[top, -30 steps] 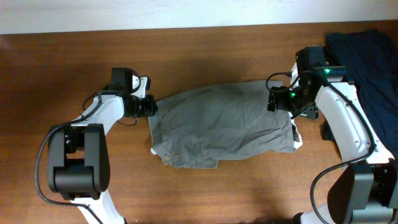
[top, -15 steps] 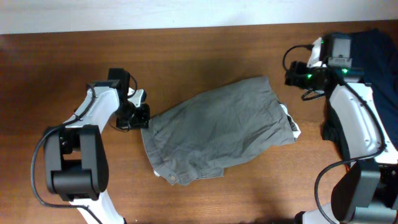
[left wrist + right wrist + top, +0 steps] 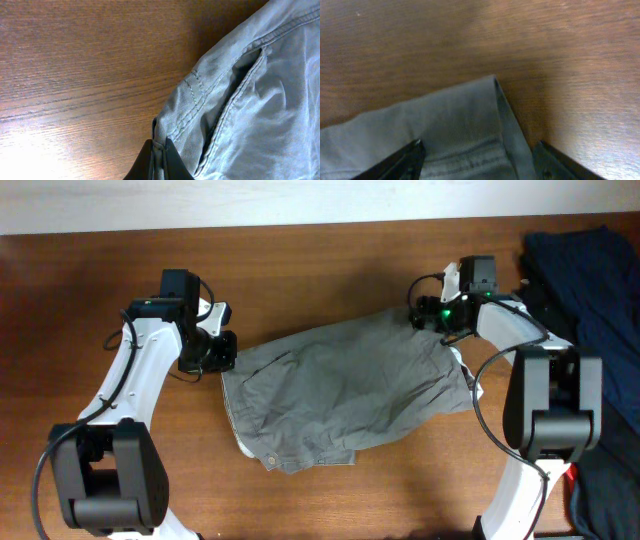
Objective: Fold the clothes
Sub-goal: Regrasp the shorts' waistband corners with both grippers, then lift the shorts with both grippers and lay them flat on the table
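Note:
My left gripper lifts the pinched corner next, carries it outward and releases it high above the table, since the shorts (image 3: 345, 385) lie wrinkled.
The grey-olive shorts (image 3: 345, 385) lie folded and wrinkled across the middle of the table, tilted with the right end higher. My left gripper (image 3: 222, 358) is shut on the shorts' left waistband corner; the left wrist view shows the cloth edge (image 3: 159, 152) pinched between the fingers, with a pocket seam (image 3: 235, 95) beside it. My right gripper (image 3: 432, 315) is open over the shorts' upper right corner; in the right wrist view the hem corner (image 3: 492, 82) lies between the spread fingers (image 3: 480, 155).
Dark navy and black garments (image 3: 590, 290) are piled at the right edge of the table. A pale lining (image 3: 478, 392) peeks out at the shorts' right side. Bare wooden tabletop (image 3: 320, 270) surrounds the shorts.
The right gripper moved left and down onto the shorts' upper right corner. The left gripper shifted slightly up and left, still gripping. The shorts turned a little more.

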